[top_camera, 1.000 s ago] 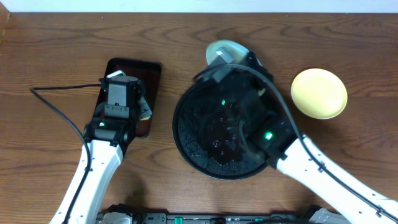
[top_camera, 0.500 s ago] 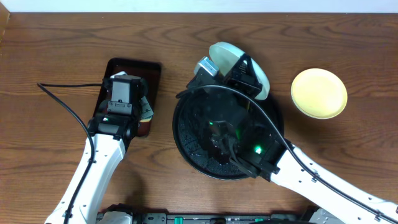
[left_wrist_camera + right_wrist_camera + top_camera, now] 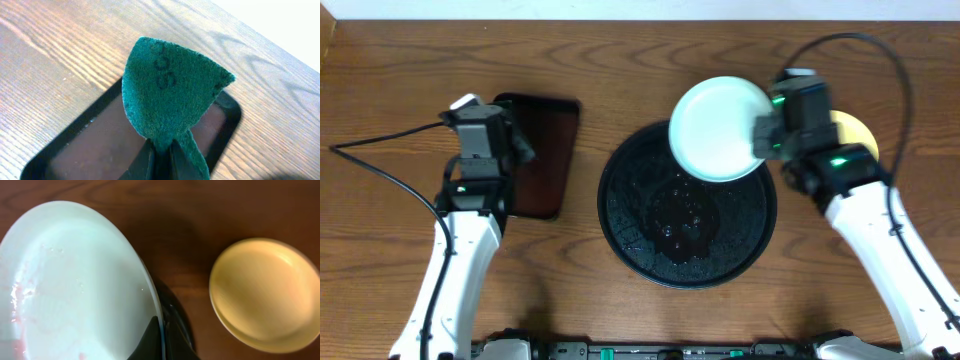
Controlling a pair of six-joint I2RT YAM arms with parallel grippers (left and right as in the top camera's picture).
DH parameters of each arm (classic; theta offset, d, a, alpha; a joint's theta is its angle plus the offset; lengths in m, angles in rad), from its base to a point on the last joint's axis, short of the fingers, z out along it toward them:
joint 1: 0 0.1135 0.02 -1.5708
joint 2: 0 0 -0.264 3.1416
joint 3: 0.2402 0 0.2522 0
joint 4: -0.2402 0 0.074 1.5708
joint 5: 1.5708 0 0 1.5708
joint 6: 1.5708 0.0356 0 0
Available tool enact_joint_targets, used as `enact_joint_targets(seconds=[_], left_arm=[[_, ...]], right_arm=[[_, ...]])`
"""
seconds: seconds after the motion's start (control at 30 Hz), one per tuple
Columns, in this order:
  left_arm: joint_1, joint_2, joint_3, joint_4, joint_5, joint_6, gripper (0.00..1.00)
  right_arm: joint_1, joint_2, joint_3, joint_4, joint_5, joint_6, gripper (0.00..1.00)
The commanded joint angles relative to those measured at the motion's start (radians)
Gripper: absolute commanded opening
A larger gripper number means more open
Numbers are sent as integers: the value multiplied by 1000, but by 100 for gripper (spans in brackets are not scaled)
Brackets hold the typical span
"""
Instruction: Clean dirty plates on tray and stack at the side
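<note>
My right gripper will go to the right in the overhead view, come down over the pale yellow plate point(image 3: 860, 128) and let go, because that plate is beside the black tray point(image 3: 630, 225).
My right gripper point(image 3: 761, 140) is shut on the rim of a pale mint-white plate point(image 3: 718, 130) and holds it above the far edge of the round black tray point(image 3: 630, 225). In the right wrist view the plate point(image 3: 75, 275) shows faint red smears at its left edge, with my gripper point(image 3: 161, 339) pinching its rim. The pale yellow plate point(image 3: 860, 128) lies on the table to the right, partly hidden by my right arm, and is plain in the right wrist view point(image 3: 262, 292). My left gripper point(image 3: 161, 161) is shut on the teal sponge point(image 3: 167, 90). A third plate is out of view.
The rectangular dark brown tray point(image 3: 546, 150) lies left of the black tray, and my left gripper point(image 3: 512, 150) hovers at its left edge; it also shows in the left wrist view point(image 3: 95, 145). A black cable point(image 3: 390, 160) trails over the table at the left.
My right arm has swung from over the black tray to the right, carrying the mint-white plate up and flat. My left gripper has shifted left with the sponge.
</note>
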Motion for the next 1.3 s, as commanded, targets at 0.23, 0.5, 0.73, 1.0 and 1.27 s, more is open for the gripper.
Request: enact_joint_targets(seconds=[0.23, 0.5, 0.73, 1.0, 1.27], left_arm=[[58, 282, 1, 101, 142, 11, 73], [56, 28, 1, 66, 146, 10, 75], [56, -123, 1, -13, 145, 11, 76], [56, -111, 1, -44, 145, 11, 76], [56, -111, 1, -47, 145, 11, 76]], right_arm=[[-194, -24, 3, -55, -233, 94, 1], [-314, -45, 3, -60, -43, 156, 1], [-539, 95, 1, -50, -30, 188, 1], [-629, 274, 1, 31, -64, 188, 1], [-631, 375, 1, 63, -150, 185, 20]])
